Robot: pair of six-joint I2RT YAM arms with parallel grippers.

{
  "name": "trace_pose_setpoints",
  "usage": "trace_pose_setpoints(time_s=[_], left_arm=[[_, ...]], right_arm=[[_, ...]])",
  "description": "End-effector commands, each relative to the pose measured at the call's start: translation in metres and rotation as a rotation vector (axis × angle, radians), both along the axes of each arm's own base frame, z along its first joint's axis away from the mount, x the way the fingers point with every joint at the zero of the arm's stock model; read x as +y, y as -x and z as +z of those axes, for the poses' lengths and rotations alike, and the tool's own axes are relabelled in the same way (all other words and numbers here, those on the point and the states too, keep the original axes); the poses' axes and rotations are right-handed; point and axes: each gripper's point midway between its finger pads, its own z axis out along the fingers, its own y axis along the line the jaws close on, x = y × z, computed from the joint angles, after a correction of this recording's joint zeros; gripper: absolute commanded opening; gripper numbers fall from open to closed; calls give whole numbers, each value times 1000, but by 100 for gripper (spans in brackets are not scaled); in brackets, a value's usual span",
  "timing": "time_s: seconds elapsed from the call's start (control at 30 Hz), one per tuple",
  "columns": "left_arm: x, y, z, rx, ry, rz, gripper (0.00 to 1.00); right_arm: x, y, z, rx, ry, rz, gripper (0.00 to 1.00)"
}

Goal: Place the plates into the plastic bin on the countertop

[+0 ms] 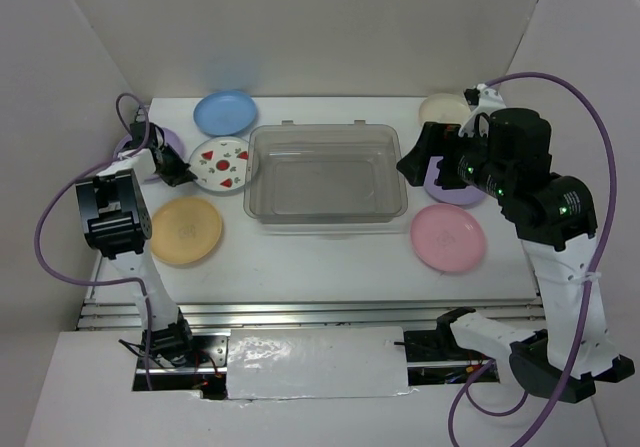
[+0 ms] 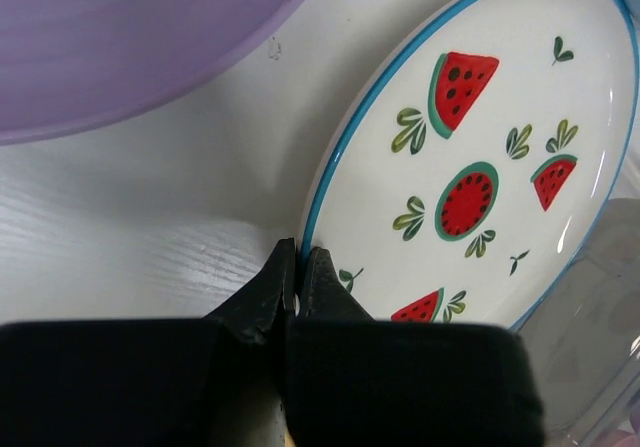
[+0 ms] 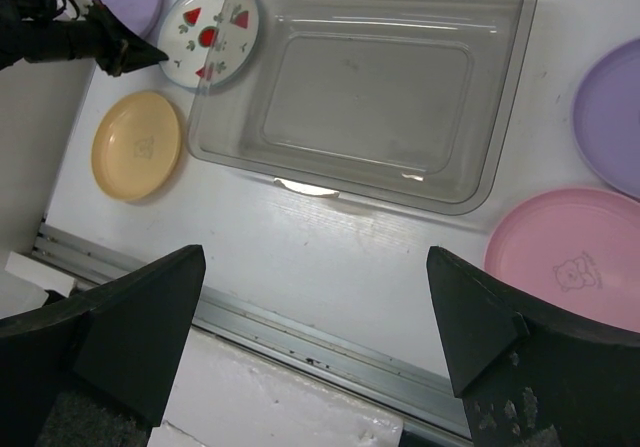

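My left gripper holds the plate and next needs to lift it over the bin's rim to its right in the top view. The bin's empty bottom is there, so it needs to lower and release the plate.
The clear bin (image 1: pixel 263 210) stands empty mid-table; it also shows in the right wrist view (image 3: pixel 225 137). My left gripper (image 1: pixel 185 175) is shut on the blue rim of the white plate with red fruit marks (image 1: pixel 222 163), pinching its near-left edge (image 2: pixel 298 257); the plate (image 2: pixel 470 167) reaches the bin's left rim. My right gripper (image 1: pixel 415 162) is open and empty, held high just to the right of the bin (image 3: pixel 317 257). Loose plates are blue (image 1: pixel 225 113), yellow-orange (image 1: pixel 186 230), pink (image 1: pixel 448 237), cream (image 1: pixel 445 109), and lavender on the right (image 1: pixel 455 192).
A second purple plate (image 1: pixel 165 147) lies at the far left behind my left gripper and fills the top of the left wrist view (image 2: pixel 130 37). White walls close in the back and sides. A metal rail (image 1: pixel 300 312) runs along the front edge.
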Motion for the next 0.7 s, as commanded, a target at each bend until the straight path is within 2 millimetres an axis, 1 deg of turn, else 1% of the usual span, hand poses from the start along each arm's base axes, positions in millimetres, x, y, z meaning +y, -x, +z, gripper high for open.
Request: trace_pose_setpoints(time_s=[0.0,0.03,0.07,0.1,0.13,0.2,0.23,0.3,0.33,0.4,0.43,0.47,0.5,0.53,0.6,0.63,0.67], left_arm=[[9,8,15,0,-113,1,0],[8,8,26,-12,-130,2,0],[14,4,36,-26,-164,19,0],[15,3,45,-37,-180,32,0],[14,-2,67,-72,-202,34,0],[14,-7,90,-110,-222,57,0],[13,-9,111,-146,-225,64,0],[12,-10,132,-184,-204,102,0],[18,-9,152,-219,-225,136,0],[21,-8,172,-252,-224,188,0],[22,-6,193,-296,-233,207,0],[22,-7,204,-329,-230,216,0],[19,-6,222,-373,-224,218,0],[15,-7,234,-404,-216,212,0],[8,-6,256,-455,-204,193,0],[2,-8,269,-485,-194,174,0],[-8,-8,276,-501,-178,140,0]], right_arm=[[1,-3,20,-68,-10,3,100],[1,-4,20,-68,-10,3,100],[1,-3,20,-68,-10,3,100],[2,-4,19,-67,-10,3,100],[2,-4,18,-64,-9,6,100],[3,-5,17,-60,-10,4,100],[2,-7,17,-59,-9,1,100],[2,-7,19,-61,-12,-2,100],[2,-7,19,-62,-12,-3,100],[1,-7,19,-63,-11,-6,100],[1,-7,18,-59,-10,-8,100],[1,-7,18,-63,-9,-11,100],[-1,-7,16,-58,-8,-17,100],[-2,-8,14,-56,-9,-28,100],[-10,-14,7,-34,-11,-88,100],[-17,-19,4,-23,-20,-139,100],[-38,-28,-6,4,-29,-295,100]])
